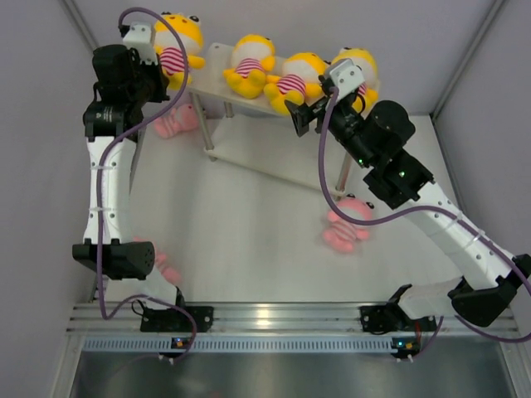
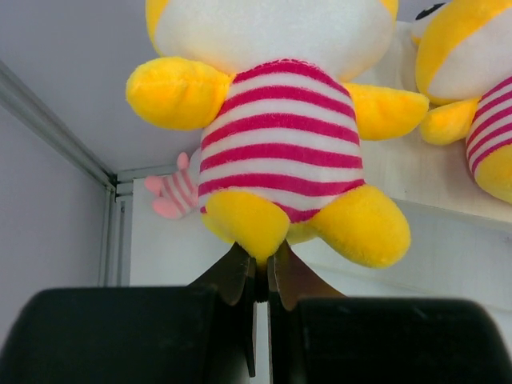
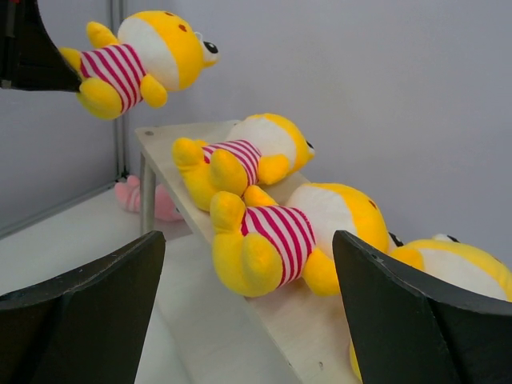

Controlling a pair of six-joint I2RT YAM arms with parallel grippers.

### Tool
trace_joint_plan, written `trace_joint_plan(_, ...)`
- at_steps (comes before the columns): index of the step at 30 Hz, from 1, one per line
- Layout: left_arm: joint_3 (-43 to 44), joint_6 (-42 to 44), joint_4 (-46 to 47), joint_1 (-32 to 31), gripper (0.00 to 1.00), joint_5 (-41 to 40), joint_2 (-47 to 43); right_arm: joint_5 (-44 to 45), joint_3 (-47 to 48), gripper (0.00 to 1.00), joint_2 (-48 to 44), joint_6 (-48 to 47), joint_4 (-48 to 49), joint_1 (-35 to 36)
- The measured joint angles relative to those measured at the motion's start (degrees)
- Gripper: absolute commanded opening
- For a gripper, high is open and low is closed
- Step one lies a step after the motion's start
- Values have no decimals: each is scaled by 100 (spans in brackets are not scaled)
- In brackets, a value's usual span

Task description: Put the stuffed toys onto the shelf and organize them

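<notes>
Next, my left gripper carries the yellow toy down, toward the nearest lying toy, onto the end of the shelf.
The shelf [image 1: 214, 66] stands at the back of the table. Three yellow stuffed toys [image 1: 249, 62] [image 1: 294, 79] [image 1: 357, 70] lie in a row on its top board [image 3: 320, 336]. My left gripper [image 2: 262, 268] is shut on one foot of another yellow toy [image 2: 280, 152], holding it in the air above the shelf's left end [image 1: 178, 41]. My right gripper [image 3: 248, 240] stands open just in front of the middle lying toy [image 3: 296, 232], nothing between its fingers. The rightmost toy [image 3: 456, 272] is partly hidden behind my right finger.
One pink toy [image 1: 176, 123] lies on the table by the shelf's left legs. Another pink toy [image 1: 347, 225] lies under my right arm. A third [image 1: 166, 267] peeks out beside my left arm's elbow. Grey walls close in on three sides.
</notes>
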Motion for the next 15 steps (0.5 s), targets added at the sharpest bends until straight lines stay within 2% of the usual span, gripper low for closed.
trace_joint_plan(5, 527, -9, -11, -219, 0, -68, 647, 44, -98, 86, -11, -46, -20, 0)
trace_joint_plan(15, 1097, 57, -28, -424, 0, -278, 1353, 63, -243, 86, -66, -57, -48, 0)
